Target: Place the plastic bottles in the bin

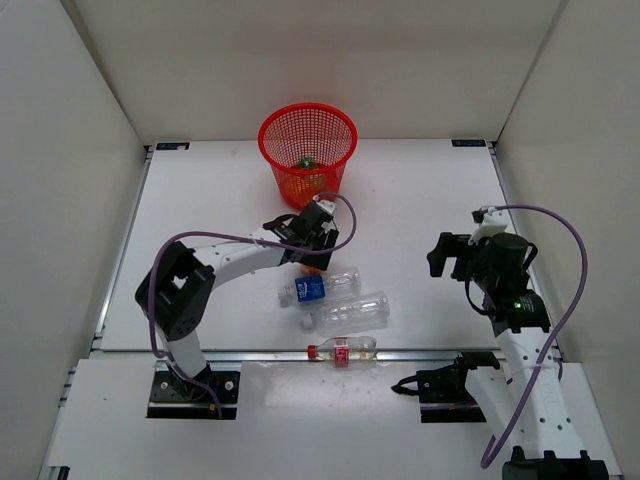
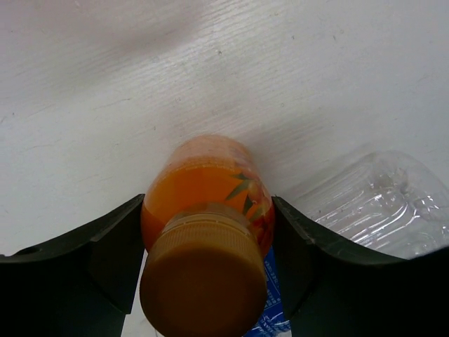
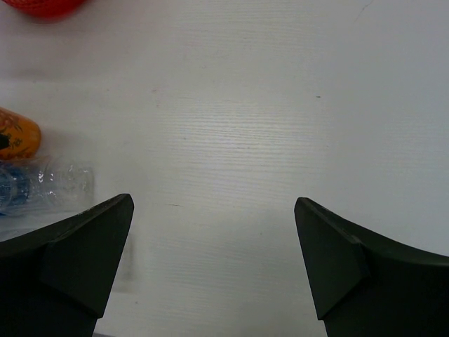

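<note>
The robot next needs to lift its left gripper and carry the orange bottle outward over the bin's opening (image 1: pixel 308 141) to let it go, because the bin's rim is higher than the table.
My left gripper (image 1: pixel 312 252) is shut on an orange bottle (image 2: pixel 203 210) with an orange cap, its jaws pressing both sides; the bottle peeks out under the gripper (image 1: pixel 313 267), just in front of the red mesh bin (image 1: pixel 307 150). A green bottle (image 1: pixel 306 161) lies inside the bin. On the table lie a clear bottle with a blue label (image 1: pixel 318 287), a plain clear bottle (image 1: pixel 350 313) and a clear bottle with red cap and label (image 1: pixel 343 349). My right gripper (image 1: pixel 445 258) is open and empty over bare table (image 3: pixel 214 232), to the right of the bottles.
White walls enclose the table on three sides. The red-capped bottle lies at the table's near edge, by a metal rail (image 1: pixel 250 355). The blue-labelled clear bottle (image 2: pixel 379 203) lies just in front of my left fingers. The bin's edge (image 3: pixel 42 5) shows top left in the right wrist view.
</note>
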Robot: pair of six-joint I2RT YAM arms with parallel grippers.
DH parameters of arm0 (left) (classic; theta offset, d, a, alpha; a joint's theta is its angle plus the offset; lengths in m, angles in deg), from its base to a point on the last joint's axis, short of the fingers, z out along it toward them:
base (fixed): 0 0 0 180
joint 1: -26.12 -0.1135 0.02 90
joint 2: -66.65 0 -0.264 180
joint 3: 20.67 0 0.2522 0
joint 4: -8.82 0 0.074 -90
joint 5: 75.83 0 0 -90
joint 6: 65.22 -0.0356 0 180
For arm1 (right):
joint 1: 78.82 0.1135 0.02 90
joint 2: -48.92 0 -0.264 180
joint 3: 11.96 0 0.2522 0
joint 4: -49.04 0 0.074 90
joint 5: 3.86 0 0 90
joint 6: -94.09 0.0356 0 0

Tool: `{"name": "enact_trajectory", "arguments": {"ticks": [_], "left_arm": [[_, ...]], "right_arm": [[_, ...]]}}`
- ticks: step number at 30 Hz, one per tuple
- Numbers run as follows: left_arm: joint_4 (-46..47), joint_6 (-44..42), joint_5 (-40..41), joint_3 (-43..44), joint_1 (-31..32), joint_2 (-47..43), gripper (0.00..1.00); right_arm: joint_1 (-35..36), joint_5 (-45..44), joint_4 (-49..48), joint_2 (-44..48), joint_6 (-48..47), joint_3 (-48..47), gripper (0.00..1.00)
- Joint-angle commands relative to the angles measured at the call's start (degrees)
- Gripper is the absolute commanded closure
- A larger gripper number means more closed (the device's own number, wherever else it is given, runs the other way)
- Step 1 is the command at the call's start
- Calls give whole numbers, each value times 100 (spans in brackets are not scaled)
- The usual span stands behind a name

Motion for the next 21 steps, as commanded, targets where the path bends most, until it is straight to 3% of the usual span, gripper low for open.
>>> {"name": "enact_trajectory", "arguments": {"ticks": [1,8,13,17,21], "left_arm": [[-17,-25,121,265,-32,-530,54],[164,-411,7,1671,-331,-1347,62],[709,-675,121,3042,-576,-1155,65],[1193,-631,358,3826,-911,-340,63],[1046,-255,255,4853,-1403,715,63]], "right_arm": [[5,-142,1,85,-71,71,4],[67,-293,19,59,-98,159,3],[-12,-170,37,41,-185,255,3],[-21,-134,80,-12,-203,282,3],[-12,-196,36,-64,-203,291,3]]}}
